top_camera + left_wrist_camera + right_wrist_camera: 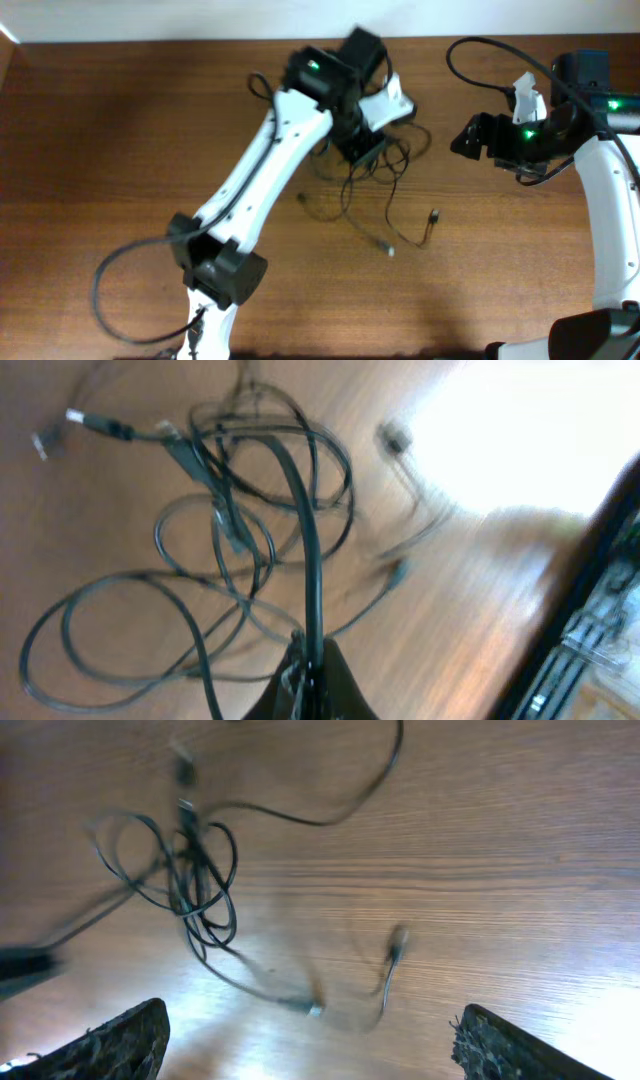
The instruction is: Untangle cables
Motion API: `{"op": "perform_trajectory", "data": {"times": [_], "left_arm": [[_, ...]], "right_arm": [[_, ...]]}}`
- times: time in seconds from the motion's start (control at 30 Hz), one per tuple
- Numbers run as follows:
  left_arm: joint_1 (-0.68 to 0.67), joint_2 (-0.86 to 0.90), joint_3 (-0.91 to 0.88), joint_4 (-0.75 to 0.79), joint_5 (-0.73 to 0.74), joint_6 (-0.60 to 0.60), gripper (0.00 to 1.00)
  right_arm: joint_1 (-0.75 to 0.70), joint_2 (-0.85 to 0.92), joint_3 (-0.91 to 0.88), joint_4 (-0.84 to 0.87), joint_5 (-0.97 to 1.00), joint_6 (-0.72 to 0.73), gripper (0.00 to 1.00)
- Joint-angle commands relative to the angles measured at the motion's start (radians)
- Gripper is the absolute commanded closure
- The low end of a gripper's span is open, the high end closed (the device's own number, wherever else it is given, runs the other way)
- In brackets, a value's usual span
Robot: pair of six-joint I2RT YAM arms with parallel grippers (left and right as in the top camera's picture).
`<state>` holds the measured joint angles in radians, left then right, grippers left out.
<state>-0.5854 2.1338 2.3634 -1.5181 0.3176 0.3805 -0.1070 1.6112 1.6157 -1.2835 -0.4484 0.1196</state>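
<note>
The held piece of cable still runs into the loops, so next it goes up and outward toward the white wall edge, and my left gripper releases it.
The cables are thin black cords tangled in loops on the wooden table, with plug ends trailing toward the front. My left gripper is over the tangle and shut on a cable strand, which rises from the loops into the jaws. My right gripper is open and empty, to the right of the tangle. Its fingers are spread wide above the table, with the tangle and loose plugs ahead of them.
The thicker arm cable loops at the front left, another curves at the back right. A white wall edge runs along the table's far side.
</note>
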Motion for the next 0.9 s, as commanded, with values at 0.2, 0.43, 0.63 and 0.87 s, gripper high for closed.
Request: {"op": "perform_trajectory", "data": {"times": [0.2, 0.43, 0.63, 0.87], "left_arm": [[0.025, -0.031, 0.457, -0.043, 0.215, -0.283, 1.0], [0.119, -0.083, 0.505, -0.042, 0.568, -0.283, 1.0], [0.325, -0.167, 0.505, 0.232, 0.471, -0.41, 1.0], [0.555, -0.183, 0.505, 0.453, 0.188, -0.569, 1.0]], "right_arm": [[0.019, 0.008, 0.011, 0.147, -0.386, -0.042, 0.1], [0.147, 0.081, 0.011, 0.341, -0.122, 0.233, 0.34], [0.152, 0.222, 0.01, 0.288, 0.046, 0.338, 0.96], [0.152, 0.361, -0.023, 0.238, 0.174, 0.303, 0.96]]}}
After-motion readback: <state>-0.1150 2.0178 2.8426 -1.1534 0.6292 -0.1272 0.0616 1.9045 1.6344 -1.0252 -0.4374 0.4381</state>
